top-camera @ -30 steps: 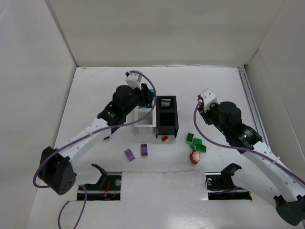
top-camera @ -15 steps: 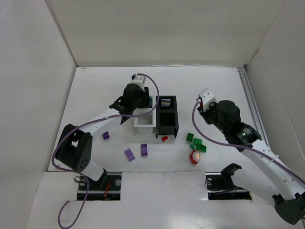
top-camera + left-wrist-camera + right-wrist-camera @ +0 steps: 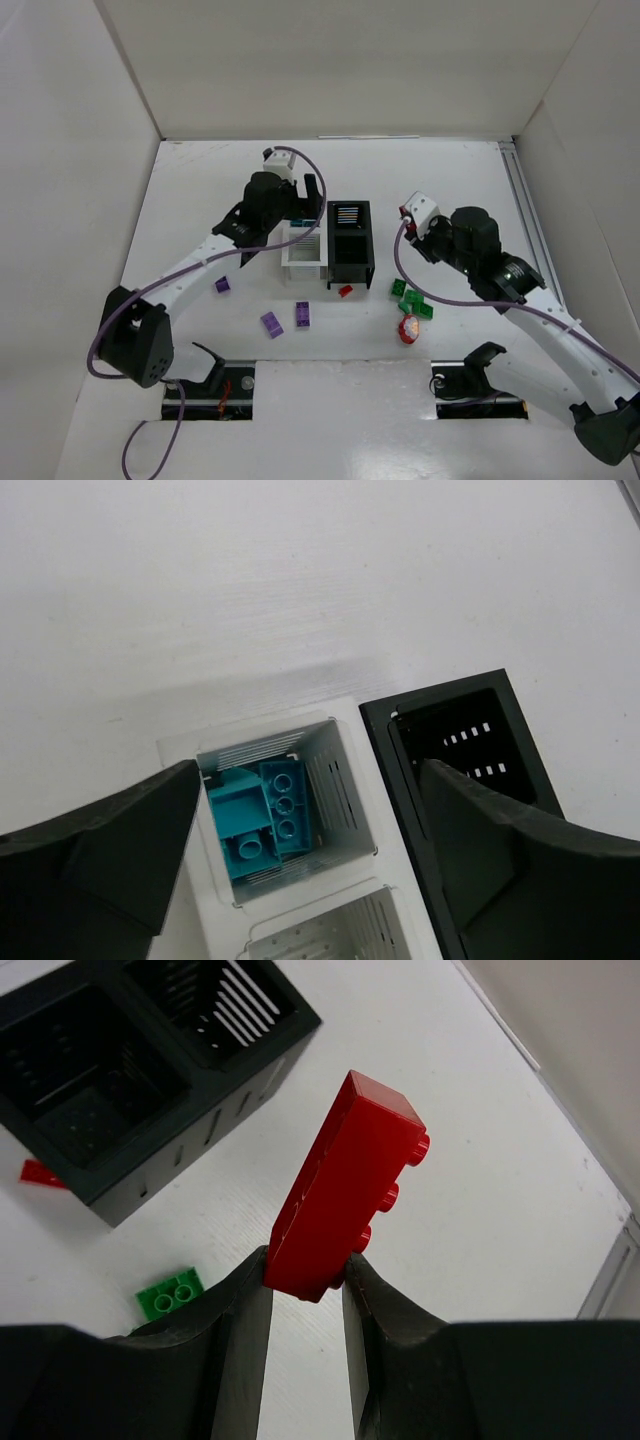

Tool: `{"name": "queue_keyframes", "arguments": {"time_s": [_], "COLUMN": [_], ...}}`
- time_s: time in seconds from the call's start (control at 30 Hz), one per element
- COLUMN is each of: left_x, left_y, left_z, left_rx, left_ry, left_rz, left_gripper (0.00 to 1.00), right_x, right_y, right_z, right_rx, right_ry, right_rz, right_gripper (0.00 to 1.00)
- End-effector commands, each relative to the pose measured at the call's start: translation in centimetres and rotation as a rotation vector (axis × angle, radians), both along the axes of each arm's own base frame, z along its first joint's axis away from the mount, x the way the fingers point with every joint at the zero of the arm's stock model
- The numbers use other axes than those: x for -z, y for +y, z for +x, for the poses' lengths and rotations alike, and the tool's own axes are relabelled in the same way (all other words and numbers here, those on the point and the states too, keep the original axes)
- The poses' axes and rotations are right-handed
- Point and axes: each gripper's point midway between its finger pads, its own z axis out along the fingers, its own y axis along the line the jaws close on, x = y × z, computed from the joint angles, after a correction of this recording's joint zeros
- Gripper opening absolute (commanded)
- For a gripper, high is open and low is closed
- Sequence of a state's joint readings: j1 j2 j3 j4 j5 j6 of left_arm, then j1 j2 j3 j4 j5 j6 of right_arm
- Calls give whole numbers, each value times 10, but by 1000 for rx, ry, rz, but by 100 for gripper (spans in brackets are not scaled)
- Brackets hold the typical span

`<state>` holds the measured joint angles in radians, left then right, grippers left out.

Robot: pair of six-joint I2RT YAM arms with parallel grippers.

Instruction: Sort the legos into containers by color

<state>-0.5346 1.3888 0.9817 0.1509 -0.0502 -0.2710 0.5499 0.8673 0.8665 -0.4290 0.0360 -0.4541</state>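
I will next carry the red brick with my right gripper to the left in the top view, over the empty near black bin, and release it.
My left gripper hangs open over the far white bin, empty. Two teal bricks lie inside that bin. The near white bin and the two black bins complete the cluster. My right gripper is shut on a red brick, held in the air right of the black bins. Loose on the table are purple bricks, a small red piece, green bricks and a red-yellow round piece.
White walls close in the table on the left, back and right. A rail runs along the right side. In the right wrist view, a green brick and a red piece lie near the black bins.
My left gripper has opened above the far white bin and the arm has shifted a little. My right gripper has drifted slightly left, still holding the red brick.
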Motion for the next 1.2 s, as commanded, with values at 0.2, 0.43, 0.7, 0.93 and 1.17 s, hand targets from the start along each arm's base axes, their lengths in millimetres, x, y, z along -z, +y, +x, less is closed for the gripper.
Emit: {"name": "queue_keyframes", "arguments": {"time_s": [0.2,0.43,0.7,0.93,1.17], "left_x": [-54,-44,-31,-10,-3], "left_y": [34,68,85,98,103], "left_z": [-41,-80,-90,-94,-96], "left_rx": [-82,-201,-293,-393,-461], "left_ry": [-62,-27,8,99,158], "left_rz": [-104,-199,-232,-203,-213], "left_gripper": [100,100,100,100,100], "right_x": [5,21,20,37,46], "right_y": [86,111,130,135,130], "right_z": [-28,-20,-1,2,-4], "right_rx": [-459,-513,-515,-515,-502], "right_ry": [60,100,79,125,150], "right_rz": [-51,-72,-48,-77,-94], "right_gripper": [11,11,12,12,37]}}
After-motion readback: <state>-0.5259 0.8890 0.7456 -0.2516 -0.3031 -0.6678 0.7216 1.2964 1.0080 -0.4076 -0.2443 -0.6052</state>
